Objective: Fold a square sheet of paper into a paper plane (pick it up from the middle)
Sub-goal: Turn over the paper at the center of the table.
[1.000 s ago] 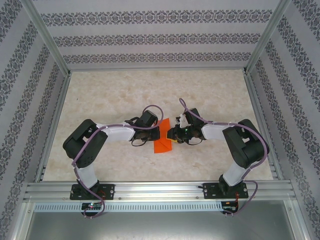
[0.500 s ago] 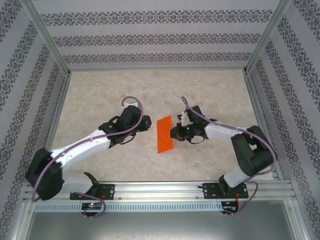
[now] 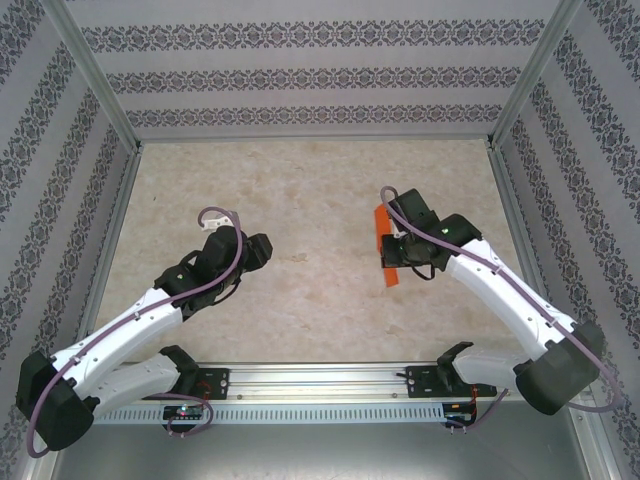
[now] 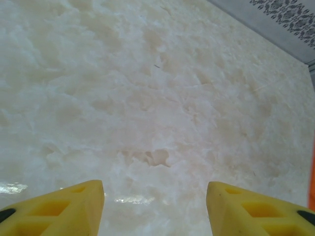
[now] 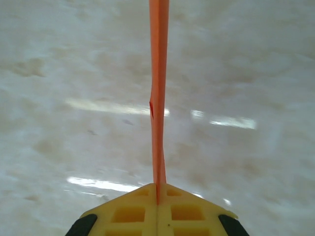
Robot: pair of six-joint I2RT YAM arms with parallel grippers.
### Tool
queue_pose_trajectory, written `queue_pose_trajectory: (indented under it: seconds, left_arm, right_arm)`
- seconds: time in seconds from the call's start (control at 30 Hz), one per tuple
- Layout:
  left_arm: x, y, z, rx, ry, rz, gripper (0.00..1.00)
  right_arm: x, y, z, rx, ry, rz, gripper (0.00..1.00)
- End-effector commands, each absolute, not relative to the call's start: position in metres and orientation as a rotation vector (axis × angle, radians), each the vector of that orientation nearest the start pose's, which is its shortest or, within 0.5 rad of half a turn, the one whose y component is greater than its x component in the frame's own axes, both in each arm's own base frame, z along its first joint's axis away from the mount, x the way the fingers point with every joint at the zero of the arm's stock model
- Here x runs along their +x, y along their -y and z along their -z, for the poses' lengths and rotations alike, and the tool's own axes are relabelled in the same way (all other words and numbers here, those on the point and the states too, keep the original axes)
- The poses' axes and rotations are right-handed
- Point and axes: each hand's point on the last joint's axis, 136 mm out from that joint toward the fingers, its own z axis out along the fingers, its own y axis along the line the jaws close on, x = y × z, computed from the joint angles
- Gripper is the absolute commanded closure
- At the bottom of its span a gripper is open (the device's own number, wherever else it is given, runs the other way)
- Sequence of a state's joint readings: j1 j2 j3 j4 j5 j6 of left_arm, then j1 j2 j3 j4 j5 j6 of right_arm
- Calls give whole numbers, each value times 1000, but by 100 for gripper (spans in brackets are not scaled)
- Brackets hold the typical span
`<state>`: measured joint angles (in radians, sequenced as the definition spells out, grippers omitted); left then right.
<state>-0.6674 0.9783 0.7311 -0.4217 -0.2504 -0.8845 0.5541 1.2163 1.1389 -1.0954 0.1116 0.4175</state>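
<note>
The middle of the tabletop is bare between both grippers, so the right gripper should next carry the paper down and toward the left gripper, then let go of it there.
The square sheet of paper (image 3: 384, 222) is bright orange and folded into a narrow piece, held off the table right of centre. My right gripper (image 3: 402, 250) is shut on it. In the right wrist view the paper (image 5: 158, 88) stands edge-on, rising straight out from between the closed yellow fingertips of the right gripper (image 5: 157, 189). I cannot tell whether it has the paper plane's shape. My left gripper (image 3: 264, 247) is left of centre, high over the bare table. In the left wrist view the left gripper (image 4: 155, 191) is open, nothing between its yellow fingers (image 4: 74, 201).
The marble-patterned table (image 3: 300, 190) is bounded by metal frame posts (image 3: 95, 75) and patterned walls on three sides. The aluminium rail (image 3: 320, 380) with both arm bases runs along the near edge. A sliver of orange paper (image 4: 312, 177) shows at the left wrist view's right edge.
The left gripper let go of the paper, opened and drew back to the left. The right gripper closed on the paper and carried it to the right, off the table.
</note>
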Motion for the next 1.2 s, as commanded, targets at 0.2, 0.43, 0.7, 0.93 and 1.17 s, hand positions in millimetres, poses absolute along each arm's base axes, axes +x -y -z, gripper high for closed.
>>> queue_pose_trajectory:
  seconds: [0.2,0.43,0.7,0.93,1.17]
  left_arm:
    - [268,137,-176,-460,-2268,464,42]
    - [258,122,-195,-481,-2220,452,41]
    - [240,108,-210,-469,-2194,465,39]
    - [243,137,-207,-375,-2201,631,38]
    - [269,234,-171,-152,-2411,856,55]
  right_arm:
    - [210,-94,-158,-101,-2900,332,93]
    - [227,-184,-105,-312,-3012,359,92]
    - [232,-312,-73,-513,-3071,-26,76]
    - [239,-309,-124,-327,-2878,-558,60]
    - [246,-232,-109,15,-2749,-878,54]
